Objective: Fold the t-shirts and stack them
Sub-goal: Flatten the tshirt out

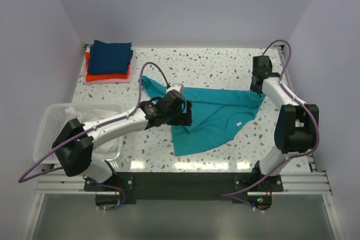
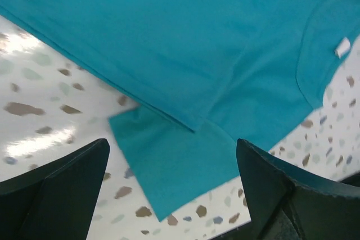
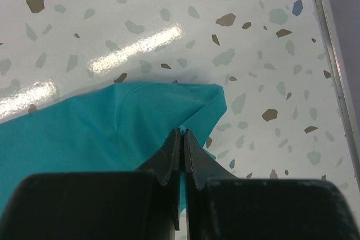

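Observation:
Next, the left gripper moves down onto the pointed near corner (image 1: pixel 188 132) (image 2: pixel 192 126) of the teal shirt's upper layer and closes, since my right gripper pinches the shirt's other end.
A teal t-shirt (image 1: pixel 216 117) lies spread and partly folded over itself in the middle of the table. My left gripper (image 1: pixel 183 113) is open above its left part; in the left wrist view the teal cloth (image 2: pixel 185 54) lies between and beyond the fingers, untouched. My right gripper (image 1: pixel 257 89) is shut on the shirt's far right corner (image 3: pixel 185 102), with cloth pinched between the fingertips. A stack of folded shirts, navy blue (image 1: pixel 112 55) on orange-red (image 1: pixel 107 76) on pink (image 1: pixel 98 80), sits at the back left.
A white slatted basket (image 1: pixel 48 127) with white cloth in it stands at the left edge beside the left arm. The table's right rail (image 3: pixel 332 32) runs close to the right gripper. Bare speckled tabletop (image 1: pixel 214 66) lies behind the teal shirt.

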### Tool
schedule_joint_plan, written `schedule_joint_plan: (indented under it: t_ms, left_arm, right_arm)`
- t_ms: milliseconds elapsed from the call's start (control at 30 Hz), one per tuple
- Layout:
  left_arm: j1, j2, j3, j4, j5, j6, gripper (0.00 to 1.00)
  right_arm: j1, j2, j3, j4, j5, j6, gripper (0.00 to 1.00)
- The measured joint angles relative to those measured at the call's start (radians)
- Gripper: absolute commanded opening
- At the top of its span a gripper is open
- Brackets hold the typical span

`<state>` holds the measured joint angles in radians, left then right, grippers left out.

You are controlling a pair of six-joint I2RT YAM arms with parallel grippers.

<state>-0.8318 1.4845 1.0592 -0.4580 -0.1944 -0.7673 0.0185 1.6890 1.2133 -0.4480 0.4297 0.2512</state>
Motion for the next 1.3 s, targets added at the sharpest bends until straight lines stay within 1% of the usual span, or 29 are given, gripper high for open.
schedule_joint_plan:
  t_ms: [100,167,400,733,767,900,1300]
  left_arm:
    - [-0.088,0.028,-0.023,0.027,0.035,-0.020,0.95]
    - [-0.113,0.047,-0.036,0.047,0.055,-0.034,0.91]
    - [-0.109,0.129,-0.040,0.094,0.069,-0.061,0.81]
    - [-0.109,0.219,-0.034,0.148,0.079,-0.062,0.70]
    - [-0.109,0.227,-0.032,0.149,0.079,-0.062,0.68]
    - [-0.109,0.268,-0.008,0.151,0.080,-0.061,0.62]
    - [-0.109,0.319,0.029,0.157,0.102,-0.061,0.40]
  right_arm:
    - [0.000,-0.010,-0.008,0.000,-0.006,0.002,0.00]
    - [0.000,-0.011,-0.008,0.000,-0.007,0.003,0.00]
    - [0.000,-0.014,-0.012,0.000,-0.018,0.003,0.00]
    - [-0.005,-0.014,-0.014,0.000,-0.029,0.003,0.00]
    - [-0.006,-0.014,-0.014,0.000,-0.029,0.003,0.00]
    - [-0.011,-0.014,-0.019,0.001,-0.029,0.003,0.00]
    - [-0.013,-0.013,-0.023,0.001,-0.032,0.003,0.00]
